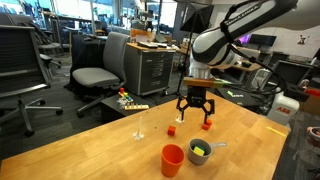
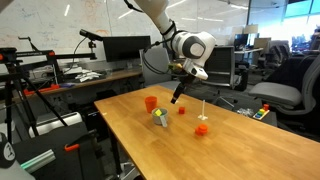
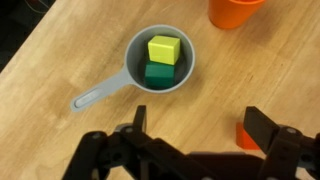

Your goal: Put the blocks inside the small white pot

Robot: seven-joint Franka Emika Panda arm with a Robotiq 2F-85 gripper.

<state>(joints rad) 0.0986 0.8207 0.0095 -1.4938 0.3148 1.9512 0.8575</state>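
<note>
The red block is beside one finger, outside the open gap, so I will move my gripper to the right in the wrist view and then down over the block next.
The small grey pot [image 3: 136,52] lies on the wooden table with its short handle pointing to the lower left in the wrist view. A yellow block [image 3: 164,48] and a green block [image 3: 158,74] are inside it. My gripper [image 3: 198,130] is open and empty, hovering above the table short of the pot. An orange-red block [image 3: 243,136] lies on the table just beside one finger. In an exterior view the gripper [image 1: 196,105] hangs above a red block [image 1: 171,129] and an orange block [image 1: 207,125], with the pot [image 1: 192,156] nearer the front edge.
An orange-red plastic cup [image 1: 172,159] stands next to the pot and also shows in the wrist view [image 3: 235,10]. A thin pale upright object [image 1: 139,128] stands on the table. Office chairs [image 1: 100,70] and desks surround the table.
</note>
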